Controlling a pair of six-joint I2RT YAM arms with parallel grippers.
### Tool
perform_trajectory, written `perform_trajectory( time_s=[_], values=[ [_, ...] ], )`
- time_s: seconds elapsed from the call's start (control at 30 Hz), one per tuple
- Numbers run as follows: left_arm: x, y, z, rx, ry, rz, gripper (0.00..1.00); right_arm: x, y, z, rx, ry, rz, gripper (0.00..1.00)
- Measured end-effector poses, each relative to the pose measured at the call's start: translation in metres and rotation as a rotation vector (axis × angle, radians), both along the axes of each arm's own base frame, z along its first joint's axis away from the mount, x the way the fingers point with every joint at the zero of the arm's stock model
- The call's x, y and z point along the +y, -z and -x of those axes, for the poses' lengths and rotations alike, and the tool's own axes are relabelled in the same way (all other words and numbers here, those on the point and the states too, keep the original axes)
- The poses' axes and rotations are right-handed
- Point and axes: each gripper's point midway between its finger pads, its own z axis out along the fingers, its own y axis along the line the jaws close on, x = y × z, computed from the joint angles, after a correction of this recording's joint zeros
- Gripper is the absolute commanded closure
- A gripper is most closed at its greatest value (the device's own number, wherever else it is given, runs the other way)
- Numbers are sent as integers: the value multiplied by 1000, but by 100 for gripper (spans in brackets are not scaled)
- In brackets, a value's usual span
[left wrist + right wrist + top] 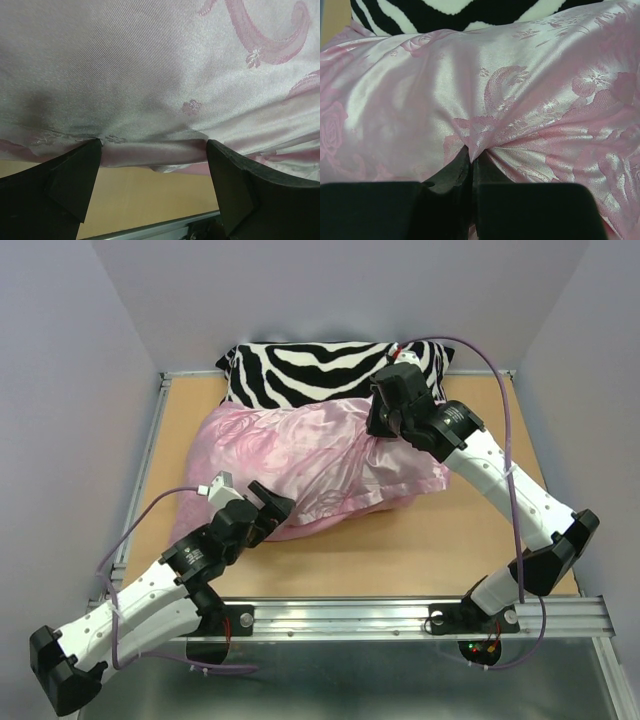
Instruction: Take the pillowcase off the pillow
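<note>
I need to move my left gripper next onto the edge where the pillowcase's hem (154, 153) sags between its open fingers. Then I need to pinch it shut.
The shiny pink rose-print pillowcase (300, 455) lies across the middle of the table and the pillow lies behind it, not inside it. My right gripper (385, 423) is shut on a pinch of the pillowcase (520, 100) at its far right top, with folds radiating from the fingertips (462, 165). My left gripper (268, 508) is open at the case's near left edge, its two fingers (75, 170) wide apart with the hem of the pillowcase (150, 75) sagging between them over the bare table.
A black-and-white zebra-striped pillow (320, 368) lies at the back, touching the pink case; it also shows in the right wrist view (450, 12). The wooden table top (420, 550) ends in a metal rail (400, 612) at the front.
</note>
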Motion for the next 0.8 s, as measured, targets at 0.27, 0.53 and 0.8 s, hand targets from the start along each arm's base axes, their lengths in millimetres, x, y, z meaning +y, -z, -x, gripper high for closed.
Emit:
perform_trajectory(
  time_s=[0.27,0.53,0.8],
  values=[
    [-12,8,-1,-17,36,-17,25,0,0,1,-2,-1,-2,99],
    [-12,12,-9,-56,42,-85,83,-1,1,2,-3,-3,-5,99],
    [-10,-4,-12,-83,98,-202,100,-5,4,6,-2,-4,-3,99]
  ],
)
